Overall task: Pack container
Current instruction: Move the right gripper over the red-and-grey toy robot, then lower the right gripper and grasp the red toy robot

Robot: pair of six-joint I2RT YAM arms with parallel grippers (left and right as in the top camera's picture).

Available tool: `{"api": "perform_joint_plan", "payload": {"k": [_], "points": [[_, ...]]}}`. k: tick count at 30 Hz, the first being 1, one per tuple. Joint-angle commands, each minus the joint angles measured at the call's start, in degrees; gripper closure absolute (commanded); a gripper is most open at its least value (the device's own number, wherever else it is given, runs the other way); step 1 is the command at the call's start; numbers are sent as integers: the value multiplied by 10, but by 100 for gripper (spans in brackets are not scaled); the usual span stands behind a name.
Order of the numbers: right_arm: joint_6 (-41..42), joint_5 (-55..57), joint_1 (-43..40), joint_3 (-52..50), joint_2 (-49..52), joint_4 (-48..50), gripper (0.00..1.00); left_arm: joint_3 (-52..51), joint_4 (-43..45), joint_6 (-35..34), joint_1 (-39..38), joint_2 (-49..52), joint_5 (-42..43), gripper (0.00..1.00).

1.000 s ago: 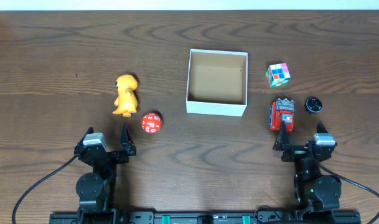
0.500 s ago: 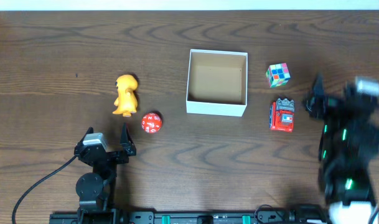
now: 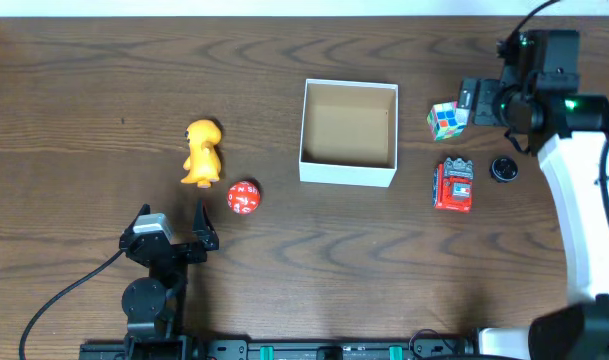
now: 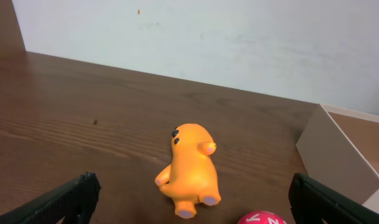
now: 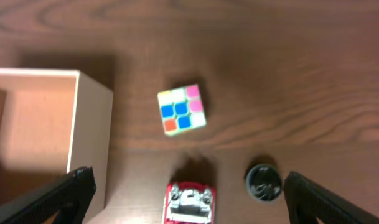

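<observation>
The robot's right gripper will go down to the red toy car next, pulling back toward the robot's base until its open fingers are on both sides of the car's body (image 3: 453,186) (image 5: 189,206).
The container (image 3: 347,172), a square white-walled box with a brown inside, sits empty at the table's middle; it also shows in the left wrist view (image 4: 318,142) and the right wrist view (image 5: 89,127). My right gripper (image 3: 481,101) is raised at the back right, open and empty (image 5: 189,190), looking down on a colourful cube (image 3: 446,120) (image 5: 182,110), a red toy car (image 3: 453,185) (image 5: 189,202) and a black round cap (image 3: 502,168) (image 5: 263,182). My left gripper (image 3: 174,240) rests open and empty (image 4: 192,193) at the front left, short of an orange figure (image 3: 202,152) (image 4: 190,168).
A red ball with white letters (image 3: 243,197) (image 4: 262,219) lies just right of the orange figure, in front of my left gripper. A pale wall runs along the table's far edge (image 4: 208,43). The right arm (image 3: 584,200) stretches along the right edge.
My right arm has lifted from its rest at the front right and swung to the back right, above the cube. The left arm and all toys have not moved.
</observation>
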Motion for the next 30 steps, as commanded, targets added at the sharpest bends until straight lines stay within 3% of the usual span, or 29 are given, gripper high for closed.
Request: {"api": "perform_joint_plan", "payload": {"k": [1,3,14,30], "points": [[25,-58,-4,16,16,-24,1,-10,-22,-3,-2,-3,-5,2],[24,-64,-5,16,18,-75,1,-10,-22,-3,-2,-3,-5,2],[33,-20,-7,-15,21,-153,1,-10,-22,-3,-2,-3,-5,2],[34,-25,-6,-167,21,-27,1,-10,-22,-3,-2,-3,-5,2]]}}
